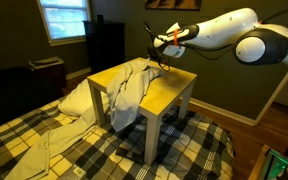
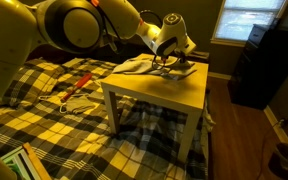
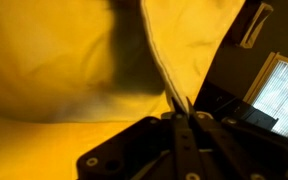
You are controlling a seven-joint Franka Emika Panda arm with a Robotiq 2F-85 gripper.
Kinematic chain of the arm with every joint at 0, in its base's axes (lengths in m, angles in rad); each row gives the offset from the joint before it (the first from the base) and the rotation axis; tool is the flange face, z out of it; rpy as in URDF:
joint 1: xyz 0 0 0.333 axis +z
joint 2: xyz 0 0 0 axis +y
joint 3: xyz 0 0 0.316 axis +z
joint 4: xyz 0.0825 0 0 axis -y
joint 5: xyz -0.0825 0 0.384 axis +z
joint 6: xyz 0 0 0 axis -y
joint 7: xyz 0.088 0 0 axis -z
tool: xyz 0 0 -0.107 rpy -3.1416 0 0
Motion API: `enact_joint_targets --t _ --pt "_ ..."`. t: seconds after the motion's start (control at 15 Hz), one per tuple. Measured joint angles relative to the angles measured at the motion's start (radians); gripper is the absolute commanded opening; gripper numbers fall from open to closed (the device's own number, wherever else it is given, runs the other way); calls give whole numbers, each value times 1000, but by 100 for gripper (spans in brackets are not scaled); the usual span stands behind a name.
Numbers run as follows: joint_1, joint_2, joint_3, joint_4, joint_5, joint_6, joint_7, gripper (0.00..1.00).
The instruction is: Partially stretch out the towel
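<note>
My gripper will next lift the towel's top, carry it outward over the bunched towel (image 1: pixel 124 80) and go down to release it there, since the towel is still rumpled.
The towel (image 1: pixel 127 92) is a pale, rumpled cloth lying across the small yellow table (image 1: pixel 170 90) and hanging over its near-left edge. It also shows in an exterior view bunched on the tabletop (image 2: pixel 134 66). My gripper (image 1: pixel 164 60) is low over the table's far corner, at the towel's end (image 2: pixel 165 63). In the wrist view the fingers (image 3: pixel 185 110) are closed together, with a thin pale towel edge (image 3: pixel 162 55) running into them.
The table (image 2: pixel 162 92) stands on a bed with a yellow-and-black plaid bedspread (image 1: pixel 104 150). A white pillow (image 1: pixel 76 98) lies beside the table. A dark cabinet (image 2: pixel 256 65) and a window (image 1: pixel 62 17) are behind. A red-handled tool (image 2: pixel 79 86) lies on the bedspread.
</note>
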Motion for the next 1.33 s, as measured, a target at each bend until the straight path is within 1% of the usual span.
enact_joint_targets --t 0.27,0.87,1.33 --pt "1 -19 31 43 2 0 27 0" --pt "12 -19 136 142 21 0 67 0" --pt "22 1 153 194 23 -2 88 0"
